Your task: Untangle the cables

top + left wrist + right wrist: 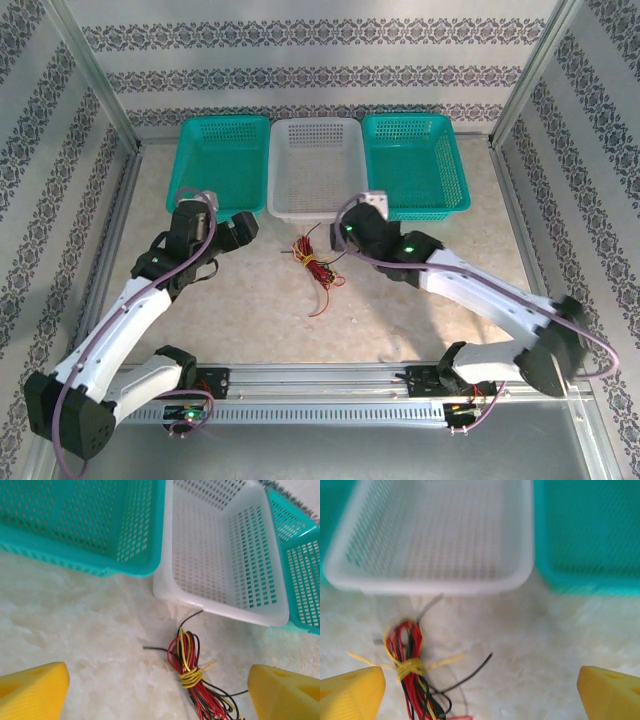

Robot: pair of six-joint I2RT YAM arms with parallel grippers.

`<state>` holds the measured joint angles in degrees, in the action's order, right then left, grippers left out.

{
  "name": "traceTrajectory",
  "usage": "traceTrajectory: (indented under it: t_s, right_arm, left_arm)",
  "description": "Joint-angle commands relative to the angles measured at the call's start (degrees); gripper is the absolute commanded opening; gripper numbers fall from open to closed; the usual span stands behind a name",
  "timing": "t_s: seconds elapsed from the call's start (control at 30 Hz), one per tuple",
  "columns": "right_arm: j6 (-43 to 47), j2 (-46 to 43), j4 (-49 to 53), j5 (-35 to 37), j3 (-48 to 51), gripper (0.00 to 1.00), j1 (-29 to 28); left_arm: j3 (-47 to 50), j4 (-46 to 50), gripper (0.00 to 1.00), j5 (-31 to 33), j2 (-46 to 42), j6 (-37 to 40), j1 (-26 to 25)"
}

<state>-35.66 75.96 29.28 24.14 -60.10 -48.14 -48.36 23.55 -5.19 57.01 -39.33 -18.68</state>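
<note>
The right gripper moves down and back toward the base over the bundle's lower part (323, 274) (424, 699) next, which keeps its fingers clear of the bundle's wound yellow neck.
The cables (312, 265) are a bundle of thin red, black and yellow wires lying on the marble-patterned table just in front of the white basket. A yellow wire is wound tightly around the bundle's neck (191, 676), and loose black ends stick out sideways. My left gripper (245, 228) hovers to the left of the bundle, open, with the bundle (192, 675) between its yellow fingers (35, 692) but nearer the right one. My right gripper (345, 235) hovers to the bundle's right, open, with the cables (410, 667) close to its left finger (352, 695).
Three perforated baskets stand in a row at the back: a teal basket (228, 121) on the left, a white basket (316, 121) in the middle and a teal basket (415, 118) on the right. Metal frame posts and patterned walls enclose the table.
</note>
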Motion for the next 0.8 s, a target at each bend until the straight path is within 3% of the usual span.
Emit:
traceTrajectory:
  t_s: [0.0, 0.2, 0.4, 0.63, 0.77]
  right_arm:
    - [-1.26, 5.71, -3.81, -10.53, 1.40, 0.98, -6.30]
    - [-0.34, 15.22, -5.99, -21.45, 1.18, 0.92, -4.92]
    - [1.86, 19.00, -6.95, -23.12, 0.14, 0.93, -0.66]
    - [2.17, 21.89, -6.21, -27.29, 0.62, 0.84, 1.91]
    - [2.26, 23.43, -5.50, -27.74, -0.15, 0.68, 2.13]
  left_arm:
    - [1.30, -1.77, 0.90, -2.36, 0.90, -4.10, -0.34]
    - [5.81, -4.63, 0.90, -1.99, -0.15, -8.19, -0.33]
    - [6.35, -3.66, 0.89, -4.03, -0.50, -9.16, -0.35]
    - [6.62, -3.08, 0.89, -5.73, 0.15, -9.89, -0.37]
    - [7.53, -6.34, 0.90, -8.34, 1.43, -11.22, -0.64]
